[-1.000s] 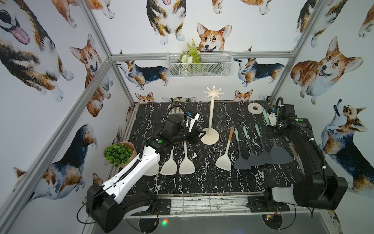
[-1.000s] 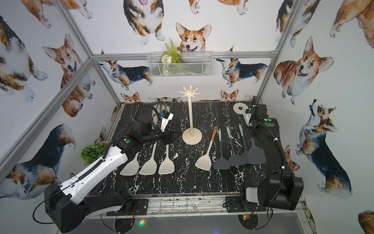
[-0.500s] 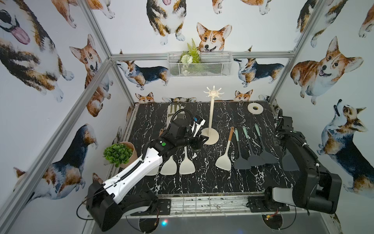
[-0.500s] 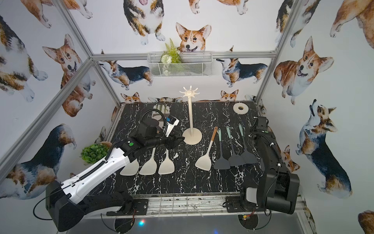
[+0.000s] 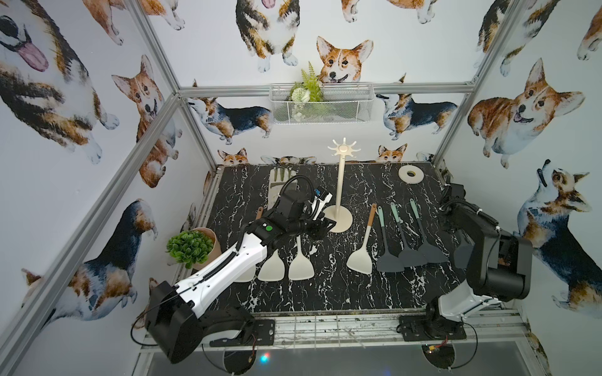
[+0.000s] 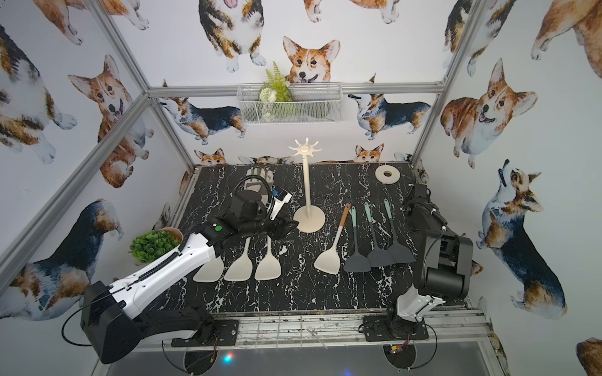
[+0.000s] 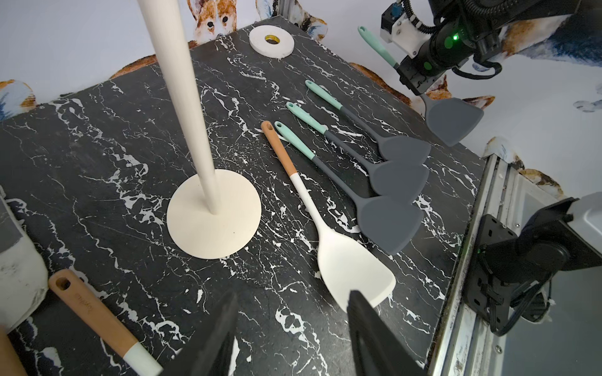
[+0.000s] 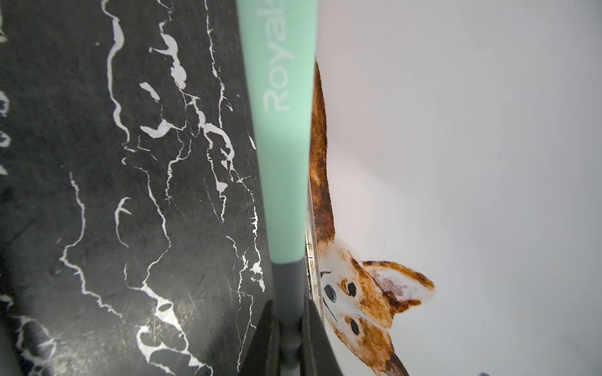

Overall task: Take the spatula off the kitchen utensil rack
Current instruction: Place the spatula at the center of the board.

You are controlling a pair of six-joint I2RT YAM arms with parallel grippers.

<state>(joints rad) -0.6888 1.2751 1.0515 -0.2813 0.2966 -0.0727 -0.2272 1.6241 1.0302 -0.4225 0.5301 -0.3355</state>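
Note:
I need to lower my right gripper next to the bare marble beside the row of grey spatulas and let go of the spatula's neck, because that piece of marble is empty.
The kitchen utensil rack [image 5: 337, 218] stands mid-table, a cream pole on a disc base [image 7: 213, 215]; its star crown [image 6: 305, 149] carries nothing. My right gripper [image 8: 290, 325] is shut on the grey neck of a spatula with a mint handle [image 8: 281, 146]. It holds that spatula in the air at the table's right edge, and the grey blade [image 7: 452, 114] shows in the left wrist view and beside the right arm [image 5: 462, 255]. My left gripper [image 7: 293, 325] is open and empty, low over the marble just left of the rack's base [image 5: 325, 224].
Three grey spatulas with mint handles [image 5: 404, 234] and a cream one with a wooden handle [image 5: 361, 254] lie right of the rack. More cream spatulas [image 5: 301, 267] lie under the left arm. A tape roll [image 5: 410, 174], a potted plant [image 5: 190, 249] and a wall-mounted wire basket [image 5: 321, 104] are also there.
The right arm has drawn back to the right edge with the mint-handled spatula, folding in on itself. The left gripper has shifted a little toward the rack's base, still open.

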